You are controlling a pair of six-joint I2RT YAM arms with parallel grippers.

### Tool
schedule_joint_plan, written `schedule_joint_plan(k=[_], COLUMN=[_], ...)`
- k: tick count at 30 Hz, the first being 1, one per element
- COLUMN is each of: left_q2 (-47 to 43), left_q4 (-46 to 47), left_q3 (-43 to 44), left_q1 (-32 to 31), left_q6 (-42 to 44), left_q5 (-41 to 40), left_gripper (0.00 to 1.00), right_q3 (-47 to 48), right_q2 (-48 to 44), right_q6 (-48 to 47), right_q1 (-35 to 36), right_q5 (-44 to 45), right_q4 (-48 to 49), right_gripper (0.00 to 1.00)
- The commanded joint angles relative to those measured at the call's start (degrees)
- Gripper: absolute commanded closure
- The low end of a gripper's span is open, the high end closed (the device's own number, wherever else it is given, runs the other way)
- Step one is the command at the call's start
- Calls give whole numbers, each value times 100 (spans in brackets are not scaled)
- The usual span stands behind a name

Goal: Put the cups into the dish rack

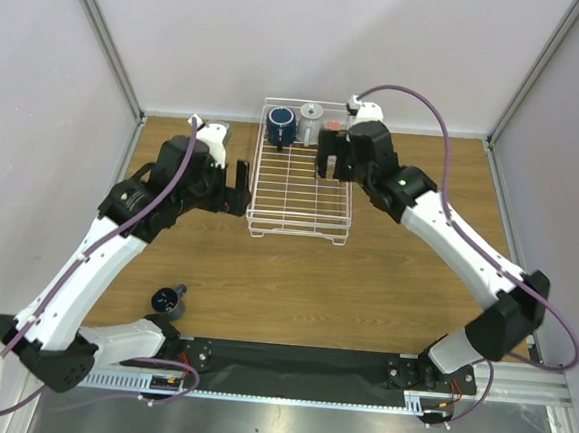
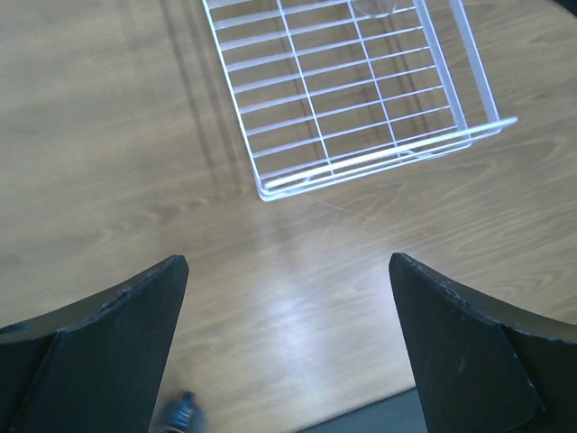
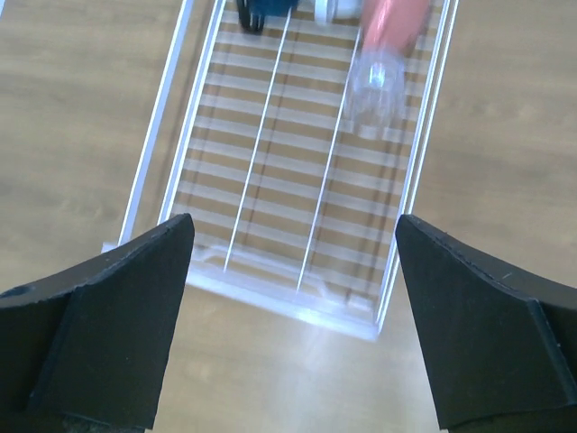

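My left gripper draws back, turns and lowers onto the small dark blue cup's rim by its handle (image 1: pixel 174 293) next. The cup, still unracked, is back and below.
The white wire dish rack (image 1: pixel 300 212) sits at the table's middle back. In its far end stand the large navy mug (image 1: pixel 281 128), the light grey mug (image 1: pixel 310 123) and the salmon-pink cup (image 1: pixel 332 128). My right gripper (image 1: pixel 332 166) hovers open and empty over the rack's right side. In the right wrist view (image 3: pixel 293 221) the clear glass tumbler (image 3: pixel 374 90) lies in front of the salmon-pink cup (image 3: pixel 397 23), at the rack's right side. My left gripper (image 1: pixel 242 188) is open and empty just left of the rack (image 2: pixel 361 162). The small dark blue cup (image 1: pixel 168 299) stands near the left arm's base and shows in the left wrist view (image 2: pixel 185 413).
The table is wooden (image 1: pixel 384 284), with grey walls on three sides. A black strip (image 1: pixel 298 360) and a metal rail run along the near edge by the arm bases.
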Motion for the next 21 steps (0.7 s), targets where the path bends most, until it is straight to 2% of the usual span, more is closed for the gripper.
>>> schedule_joint_plan(k=[1,5,8,11,12,16,18,21], left_q2=[280,526,622,720,807,756,563,71], left_q4=[-574,-1180,-1794,-2428,-2909,-3256,-3256,-3256], left_q3=[564,690,575,592,584,347,84,-408], left_q1=[139,228,359,492,535,1008,1308,1870], left_q6=[-1298,-2291,-3099,-4179,-4748,-5009,-5288,-5762], left_q5=[-196,51,7,-254,-274,-116,103,17], left_gripper=[0,0,0,0,0,0,0,1], right_q3=[-298,-667,-1343,-2003,-2178,-2593,-2549,-2330], right_q2=[-574,-1268,-2068,-2885,-3087,-3695,-3731,-3731], right_q6=[639,816,1008,1184,1220,1457,1501,1475], right_q1=[-108,-144,-21,76,85,85,94,103], right_q5=[-698,-1182,-1324,-1446,-1490,-1535,-1578,-1640], right_q4=[-783,-1444,-1427,-1278,-1243,-1338,-1471,-1743], right_gripper=[0,0,0,0,0,0,0,0])
